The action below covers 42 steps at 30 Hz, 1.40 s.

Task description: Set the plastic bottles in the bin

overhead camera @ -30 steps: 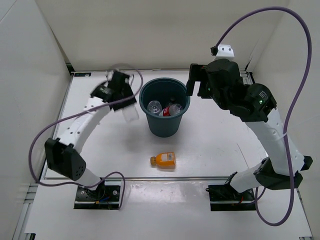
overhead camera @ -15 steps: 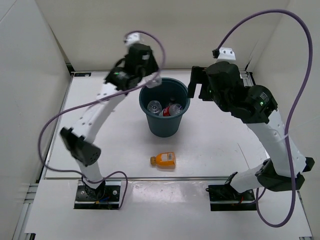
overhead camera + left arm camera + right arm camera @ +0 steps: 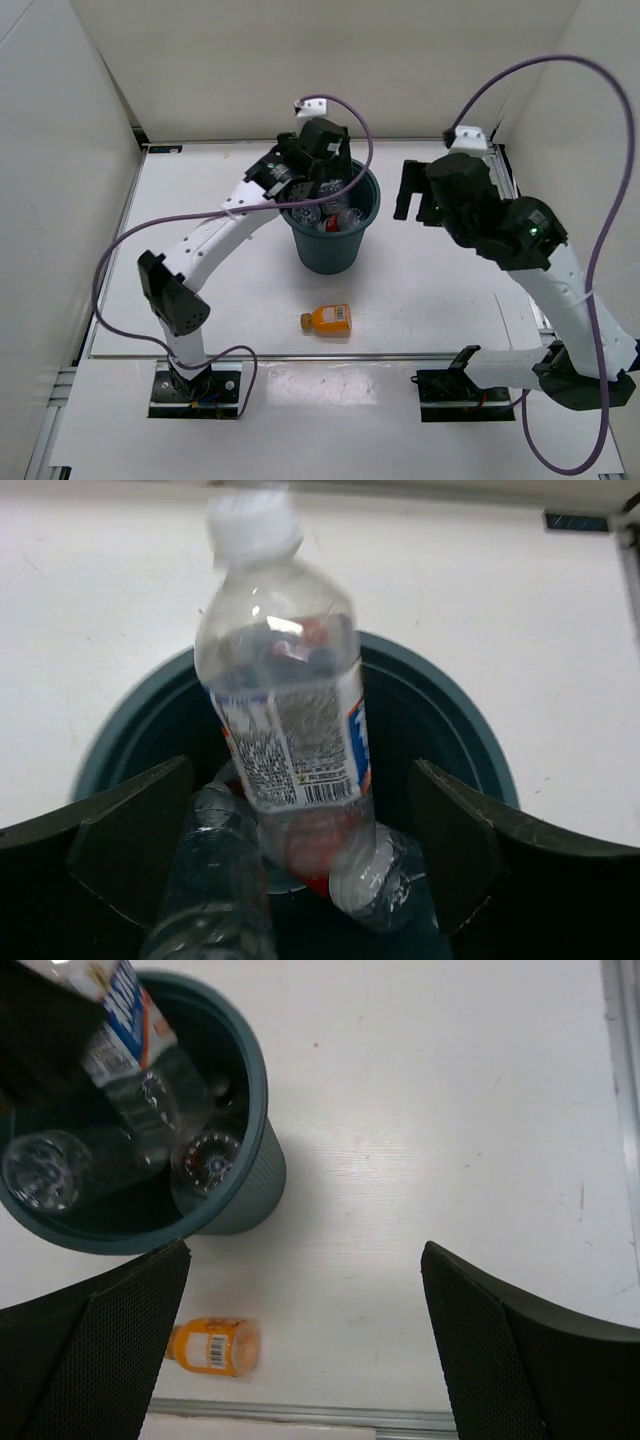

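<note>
I should move my right gripper back and down next, and turn it so that its fingers go on both sides of the body of the squat orange bottle (image 3: 329, 320), which is lying on its side outside the bin.
My left gripper (image 3: 320, 188) hangs over the dark teal bin (image 3: 330, 252), open wide. A clear bottle with a white cap and printed label (image 3: 285, 680) is loose between the fingers, base down in the bin's mouth, touching neither finger (image 3: 135, 840). It also shows in the right wrist view as a labelled bottle (image 3: 130, 1030). More clear bottles (image 3: 210, 880) lie inside the bin (image 3: 470, 742). The squat orange bottle (image 3: 329, 320) lies on its side in front of the bin. My right gripper (image 3: 410, 190) is open and empty, right of the bin.
White walls enclose the table on the left, back and right. A metal rail (image 3: 330, 356) runs along the near edge, just below the orange bottle (image 3: 212, 1346). The bin (image 3: 245, 1180) stands near the table's middle.
The left arm swung from left of the bin to above it and opened, letting go of the clear bottle. The right arm drew back a little to the right.
</note>
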Available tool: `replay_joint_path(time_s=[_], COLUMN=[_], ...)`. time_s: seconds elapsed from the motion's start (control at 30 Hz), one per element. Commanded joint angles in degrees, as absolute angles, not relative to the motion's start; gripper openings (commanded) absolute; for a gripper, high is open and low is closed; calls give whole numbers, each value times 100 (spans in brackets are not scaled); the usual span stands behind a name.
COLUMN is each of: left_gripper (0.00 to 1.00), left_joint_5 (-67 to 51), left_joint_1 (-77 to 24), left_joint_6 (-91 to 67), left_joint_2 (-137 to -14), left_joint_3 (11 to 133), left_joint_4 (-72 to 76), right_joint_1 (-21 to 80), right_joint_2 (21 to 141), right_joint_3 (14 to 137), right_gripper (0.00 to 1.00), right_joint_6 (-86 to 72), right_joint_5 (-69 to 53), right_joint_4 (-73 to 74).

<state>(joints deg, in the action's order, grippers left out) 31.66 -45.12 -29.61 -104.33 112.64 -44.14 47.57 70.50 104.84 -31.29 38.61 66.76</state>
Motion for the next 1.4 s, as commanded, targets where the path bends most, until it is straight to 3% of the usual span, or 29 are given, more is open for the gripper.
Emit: replay_joint_path(time_s=[0.0,0.13,0.27,0.37,0.6,0.83,1.37], left_gripper=[100,100,100,100,100,100,100], left_joint_5=[3357,4048,4885,5186,5010,4799,4799], left_joint_1=[-4474,-4474,-4474,-4368,-3991,-3937,-3937], left_joint_6=[-3006,-3146,-3392,-3690,-5246,-5546,-5546], left_joint_2=[-9476,-8598,-7308,-6508,-5389,-5273,-5221], left_joint_3=[11803,11664,10242,9084,7595,7181,6707], left_joint_4=[-4596,-4597,-4465,-4534,-5922,-6582,-6996], right_joint_1=[4729,4729,4729,4877,6246,6767,6768], right_joint_2=[6769,6312,5531,5589,6362,7328,8762], right_joint_3=[9576,8844,7204,6742,6206,5705,5335], right_gripper=[100,100,100,100,100,98,94], right_joint_6=[-2446,-1996,-951,-423,876,1424,1424], right_joint_5=[3246,2393,856,107,299,230,-748], right_joint_4=[5823,4944,3580,3331,3086,2382,1960])
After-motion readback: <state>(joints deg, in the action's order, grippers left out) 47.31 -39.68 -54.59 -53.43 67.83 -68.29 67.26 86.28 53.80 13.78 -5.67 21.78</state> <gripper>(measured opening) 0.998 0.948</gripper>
